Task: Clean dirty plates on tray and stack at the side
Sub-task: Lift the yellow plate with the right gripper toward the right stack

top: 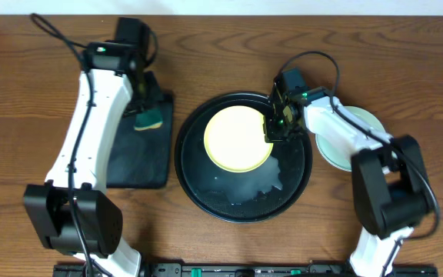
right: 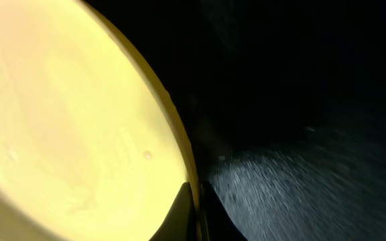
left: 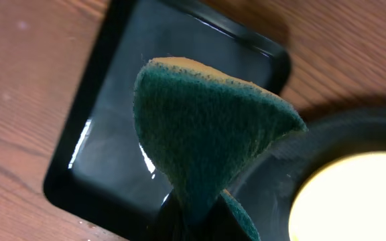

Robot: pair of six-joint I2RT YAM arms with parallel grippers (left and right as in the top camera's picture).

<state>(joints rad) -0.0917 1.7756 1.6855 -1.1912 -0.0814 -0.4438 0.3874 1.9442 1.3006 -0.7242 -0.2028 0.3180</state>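
My right gripper will next lift its plate, carry it to the right in the overhead view, and lower it onto the pale mint plate, because that plate lies beside the tray.
A pale yellow plate point(top: 237, 138) lies in the large round black tray point(top: 287, 192). My right gripper point(top: 274, 132) is shut on the plate's right rim; the right wrist view shows the yellow plate point(right: 66, 134) pinched between the fingers point(right: 194, 207) over the wet tray point(right: 313, 181). A pale mint plate point(top: 364, 123), possibly a stack, lies on the table right of the tray, partly under the right arm. My left gripper point(top: 146, 114) is shut on a green sponge point(left: 206, 134) above the rectangular tray; the fingers point(left: 200, 224) are mostly hidden by the sponge.
A smaller rectangular black tray point(top: 137, 161) lies left of the round tray, wet inside point(left: 112, 134). The wooden table point(top: 21, 92) surrounds both. Water patches lie on the round tray's front floor.
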